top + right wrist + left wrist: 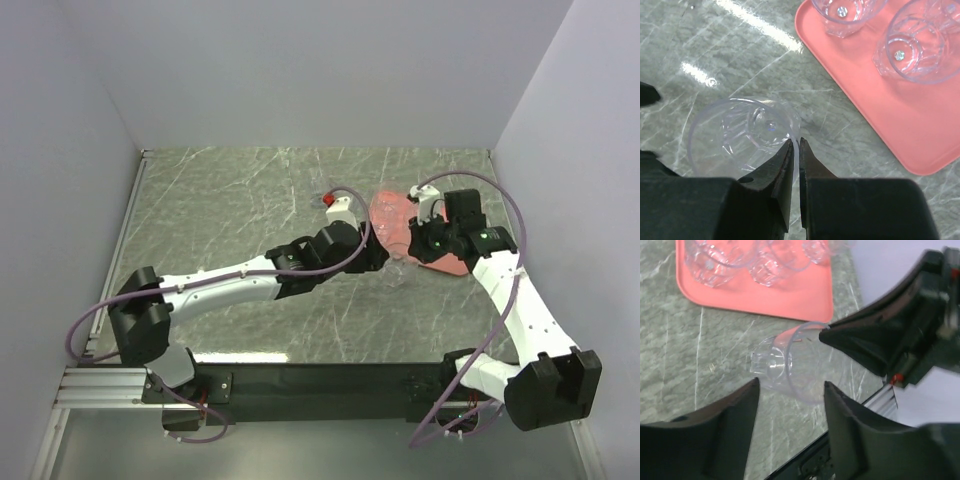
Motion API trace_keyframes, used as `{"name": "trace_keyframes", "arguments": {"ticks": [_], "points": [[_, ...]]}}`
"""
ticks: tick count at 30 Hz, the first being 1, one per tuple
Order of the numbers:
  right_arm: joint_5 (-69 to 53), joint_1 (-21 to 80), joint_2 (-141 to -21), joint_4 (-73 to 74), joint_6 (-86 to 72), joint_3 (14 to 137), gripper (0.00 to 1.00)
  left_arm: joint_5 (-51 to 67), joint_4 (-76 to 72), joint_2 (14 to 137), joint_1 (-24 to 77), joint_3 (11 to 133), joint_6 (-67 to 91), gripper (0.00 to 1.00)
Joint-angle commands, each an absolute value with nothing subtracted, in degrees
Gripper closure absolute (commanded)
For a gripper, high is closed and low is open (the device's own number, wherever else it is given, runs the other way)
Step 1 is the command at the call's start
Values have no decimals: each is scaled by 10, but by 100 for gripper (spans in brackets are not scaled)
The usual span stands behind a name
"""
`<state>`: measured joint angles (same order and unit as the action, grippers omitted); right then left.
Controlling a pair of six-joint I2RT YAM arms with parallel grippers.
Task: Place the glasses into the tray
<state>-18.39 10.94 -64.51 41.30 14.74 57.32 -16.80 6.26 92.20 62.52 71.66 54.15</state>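
Note:
The tray's bare near corner (452, 263) (930, 112) lies below my right gripper and to its right in the top view, so I should carry the glass there, lower and release it.
One clear glass (785, 365) is tilted beside the tray's corner, base away from my right arm. My right gripper (796, 142) is shut on its rim, one finger inside and one outside the glass (742, 137). My left gripper (791, 387) is open, its fingertips (752, 390) on either side of the glass and apart from it. The salmon-pink tray (765, 302) holds five more upright glasses (715, 260); two of them (920, 47) show on the tray (900, 115) in the right wrist view. From above, both grippers meet at the tray's (388, 220) near-left edge.
The marbled green tabletop (240, 200) is boxed in by pale walls on the left, back and right. A black rail (320, 380) runs along the near edge between the arm bases. The left arm stretches diagonally across the table's middle.

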Motion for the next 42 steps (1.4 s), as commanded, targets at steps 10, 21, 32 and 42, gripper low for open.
{"name": "trace_keyframes", "arguments": {"ticks": [10,21,32,42], "points": [[-292,-52,-589,355,184,528,100,-144,19,770,596,631,352,16],[-289,-197,-584,258,142,500,100,-252,91,629,493,580,156,1],[-175,-221,-629,110,8,468,100,-377,67,538,474,464,19,1],[-140,-221,-722,66,-88,488,100,-398,69,512,472,450,6,0]]}}
